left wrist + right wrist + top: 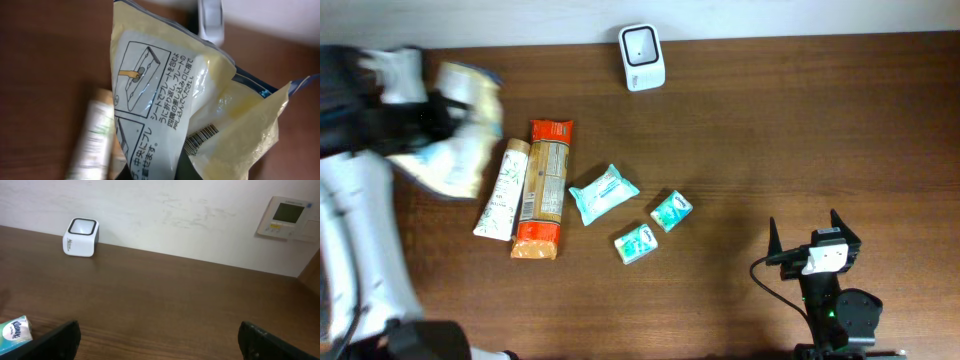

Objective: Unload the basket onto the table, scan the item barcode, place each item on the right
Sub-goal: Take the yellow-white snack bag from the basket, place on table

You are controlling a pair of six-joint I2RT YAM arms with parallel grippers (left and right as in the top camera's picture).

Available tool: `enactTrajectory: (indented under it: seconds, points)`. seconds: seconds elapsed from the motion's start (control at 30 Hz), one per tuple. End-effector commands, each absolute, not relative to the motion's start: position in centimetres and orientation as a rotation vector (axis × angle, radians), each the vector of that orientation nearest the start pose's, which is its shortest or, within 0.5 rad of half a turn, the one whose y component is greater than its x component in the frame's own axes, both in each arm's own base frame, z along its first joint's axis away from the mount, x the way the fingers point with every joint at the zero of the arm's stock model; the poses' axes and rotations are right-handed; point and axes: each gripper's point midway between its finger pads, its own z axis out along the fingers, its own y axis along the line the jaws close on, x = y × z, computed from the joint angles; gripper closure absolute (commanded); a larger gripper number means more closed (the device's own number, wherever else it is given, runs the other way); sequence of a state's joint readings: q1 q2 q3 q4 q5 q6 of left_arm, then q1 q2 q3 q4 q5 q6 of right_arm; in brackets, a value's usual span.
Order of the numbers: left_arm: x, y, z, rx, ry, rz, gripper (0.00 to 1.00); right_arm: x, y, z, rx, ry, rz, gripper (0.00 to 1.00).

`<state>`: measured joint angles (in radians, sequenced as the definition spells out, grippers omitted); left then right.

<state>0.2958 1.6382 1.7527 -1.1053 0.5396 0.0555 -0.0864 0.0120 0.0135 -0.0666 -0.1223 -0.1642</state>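
Observation:
The left gripper will go back and to the right in the overhead view and down toward the gap beside the tissue packs, where bare tabletop can take the bag [460, 130].
The item is a pale yellow bag [460, 130] printed with Japanese text, held off the table at the far left with my left gripper [432, 112] shut on it. In the left wrist view the bag [165, 90] fills the frame and hangs creased, with its barcode [201, 137] showing near the lower fold. The white scanner [642, 57] stands at the table's back edge, right of the bag; its blurred body [210, 20] shows above the bag. My right gripper [815, 242] rests open and empty at the front right, far from both, and the scanner [81, 237] sits far left ahead of it.
On the table lie a white-green tube [500, 190], an orange-ended cracker pack [545, 190], a teal wipes pack [603, 193] and two small tissue packs [671, 210] [635, 243]. A wall control panel [287, 217] hangs behind the table.

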Motion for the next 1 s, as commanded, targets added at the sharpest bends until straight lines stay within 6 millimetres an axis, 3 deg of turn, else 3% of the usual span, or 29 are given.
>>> enactTrajectory:
  seconds: [0.0, 0.03, 0.13, 0.23, 0.27, 0.33, 0.37, 0.43, 0.47, 0.53, 0.7, 0.83, 0.9, 0.97]
  points:
    - [40.1, -4.4, 20.0, 0.075, 2.66, -0.615, 1.0, 24.6, -0.1, 15.9, -0.157, 1.631, -0.092, 0.01]
    - [39.8, -6.8, 17.4, 0.14, 2.719, -0.649, 1.0, 24.6, -0.1, 15.9, -0.157, 1.631, -0.092, 0.01]
    - [38.7, -10.8, 12.4, 0.254, 2.827, -0.699, 1.0, 24.6, -0.1, 15.9, -0.157, 1.631, -0.092, 0.01]
    - [37.4, -12.2, 9.2, 0.297, 2.918, -0.697, 1.0, 24.6, -0.1, 15.9, -0.156, 1.631, -0.092, 0.01]
    - [37.3, -12.3, 8.6, 0.308, 2.938, -0.67, 0.94, 24.6, -0.1, 15.9, -0.156, 1.631, -0.092, 0.01]
    - [37.3, -12.4, 8.5, 0.319, 2.94, -0.651, 0.7, 24.6, -0.1, 15.9, -0.156, 1.631, -0.092, 0.01]
    - [37.3, -12.4, 8.5, 0.32, 2.937, -0.651, 0.45, 24.6, -0.1, 15.9, -0.156, 1.631, -0.092, 0.01]
    - [37.6, -12.4, 8.7, 0.321, 2.929, -0.65, 0.18, 24.6, -0.1, 15.9, -0.156, 1.631, -0.092, 0.01]
    - [38.1, -12.4, 9.3, 0.324, 2.91, -0.647, 0.05, 24.6, -0.1, 15.9, -0.156, 1.631, -0.092, 0.01]
    - [39.8, -12.7, 11.5, 0.337, 2.843, -0.637, 0.01, 24.6, -0.1, 15.9, -0.156, 1.631, -0.092, 0.01]
    - [46.6, -13.6, 24.1, 0.4, 2.473, -0.578, 0.01, 24.6, -0.1, 15.9, -0.157, 1.631, -0.092, 0.01]
    - [49.0, -14.0, 33.3, 0.433, 2.209, -0.533, 0.01, 24.6, -0.1, 15.9, -0.156, 1.631, -0.092, 0.01]
    - [49.4, -14.0, 35.8, 0.44, 2.136, -0.52, 0.01, 24.6, -0.1, 15.9, -0.156, 1.631, -0.092, 0.01]
    - [49.4, -14.0, 36.7, 0.442, 2.112, -0.517, 0.01, 24.6, -0.1, 15.9, -0.156, 1.631, -0.092, 0.01]
